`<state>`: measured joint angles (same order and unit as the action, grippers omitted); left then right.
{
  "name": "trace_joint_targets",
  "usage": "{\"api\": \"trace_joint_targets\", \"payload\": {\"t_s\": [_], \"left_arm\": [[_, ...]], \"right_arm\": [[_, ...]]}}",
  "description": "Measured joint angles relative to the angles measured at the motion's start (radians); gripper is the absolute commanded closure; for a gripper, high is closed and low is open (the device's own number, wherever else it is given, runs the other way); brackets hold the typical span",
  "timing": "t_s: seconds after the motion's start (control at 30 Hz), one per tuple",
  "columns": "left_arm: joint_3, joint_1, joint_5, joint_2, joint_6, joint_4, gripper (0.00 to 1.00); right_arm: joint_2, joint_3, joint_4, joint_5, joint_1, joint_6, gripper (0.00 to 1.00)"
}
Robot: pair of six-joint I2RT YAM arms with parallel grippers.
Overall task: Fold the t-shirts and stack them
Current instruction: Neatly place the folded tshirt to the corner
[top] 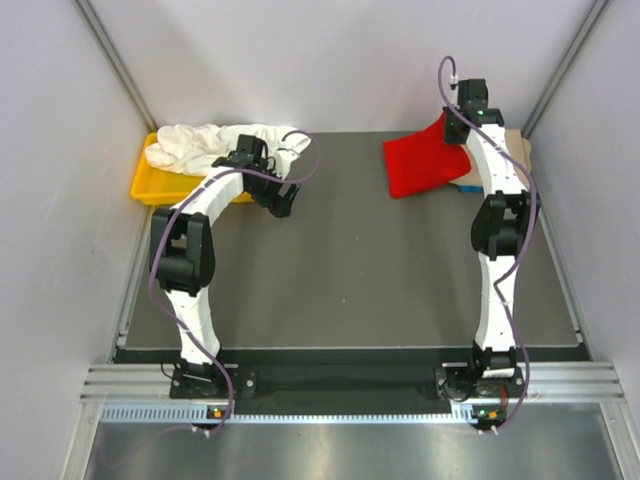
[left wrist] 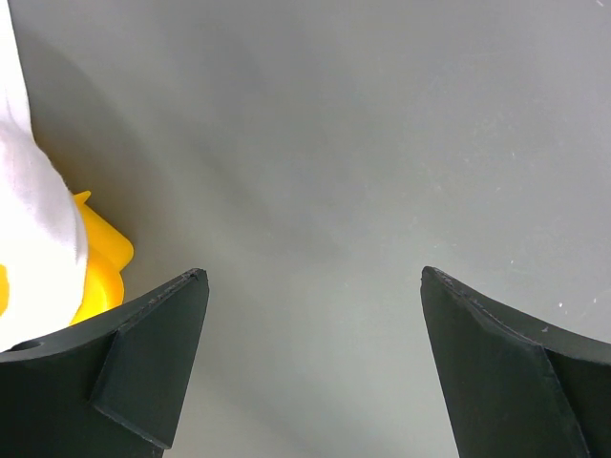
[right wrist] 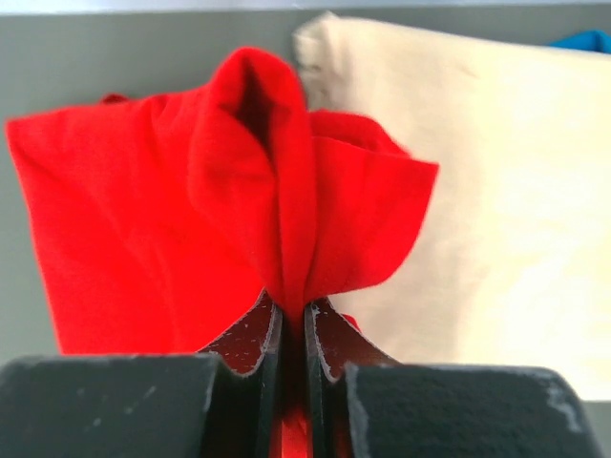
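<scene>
I should next carry the pinched red t-shirt with my right gripper toward the right in the top view, over the folded tan t-shirt (right wrist: 496,210), so that the red t-shirt is stacked on it.
A bright red t-shirt (top: 422,163) lies at the back right of the mat, one corner lifted. My right gripper (right wrist: 294,307) is shut on a pinched fold of the red t-shirt (right wrist: 172,229). Under and beside it lies a folded tan t-shirt (right wrist: 496,210), with a sliver of blue t-shirt (right wrist: 582,40) behind. A crumpled white t-shirt (top: 210,146) sits in the yellow tray at back left. My left gripper (top: 284,197) hovers open over bare mat just right of the tray, nothing between its fingers (left wrist: 153,363). White cloth (left wrist: 33,229) shows at its view's left edge.
The yellow plastic tray (top: 150,185) stands at the mat's back left corner; its corner (left wrist: 100,262) shows beside my left finger. Grey walls enclose the mat (top: 350,270) on three sides. A cable loops beside the left wrist.
</scene>
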<state>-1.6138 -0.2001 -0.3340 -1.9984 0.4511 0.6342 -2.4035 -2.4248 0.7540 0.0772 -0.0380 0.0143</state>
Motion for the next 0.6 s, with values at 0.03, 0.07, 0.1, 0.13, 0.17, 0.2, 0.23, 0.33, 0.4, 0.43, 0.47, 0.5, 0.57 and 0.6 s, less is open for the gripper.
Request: {"api": "trace_joint_targets", "payload": {"t_s": [0.03,0.07,0.1,0.13,0.17,0.2,0.23,0.33,0.4,0.43,0.47,0.5,0.57,0.6], "left_arm": [[0.0,0.0,0.001,0.0,0.0,0.002,0.04],[0.0,0.0,0.003,0.0,0.001,0.003,0.04],[0.0,0.0,0.003,0.0,0.001,0.005,0.04],[0.0,0.0,0.003,0.0,0.001,0.008,0.03],[0.0,0.0,0.003,0.0,0.001,0.01,0.03],[0.0,0.0,0.004,0.0,0.002,0.011,0.03],[0.0,0.0,0.005,0.0,0.002,0.014,0.03],[0.0,0.0,0.01,0.0,0.006,0.023,0.04],[0.0,0.0,0.011,0.0,0.009,0.026,0.04],[0.0,0.0,0.013,0.0,0.011,0.026,0.03],[0.0,0.0,0.016,0.0,0.013,0.026,0.03],[0.0,0.0,0.019,0.0,0.014,0.026,0.04],[0.0,0.0,0.029,0.0,0.016,0.026,0.04],[0.0,0.0,0.032,0.0,0.016,0.026,0.04]], "right_arm": [[0.0,0.0,0.009,0.005,0.008,-0.013,1.0],[0.0,-0.005,0.022,0.008,0.016,-0.024,1.0],[0.002,-0.008,0.028,0.008,0.027,-0.034,1.0],[0.002,-0.017,0.038,0.008,0.039,-0.041,1.0],[0.004,-0.024,0.043,0.008,0.05,-0.047,1.0],[0.009,-0.03,0.048,0.008,0.063,-0.051,1.0],[0.017,-0.032,0.051,0.007,0.079,-0.057,1.0],[0.044,-0.052,0.061,0.001,0.127,-0.065,1.0],[0.054,-0.075,0.058,-0.019,0.161,-0.065,1.0],[0.058,-0.083,0.055,-0.027,0.174,-0.064,1.0],[0.061,-0.086,0.05,-0.034,0.187,-0.065,1.0],[0.063,-0.095,0.048,-0.039,0.202,-0.066,1.0],[0.063,-0.098,0.036,-0.055,0.222,-0.066,1.0],[0.063,-0.098,0.034,-0.069,0.232,-0.066,1.0]]}}
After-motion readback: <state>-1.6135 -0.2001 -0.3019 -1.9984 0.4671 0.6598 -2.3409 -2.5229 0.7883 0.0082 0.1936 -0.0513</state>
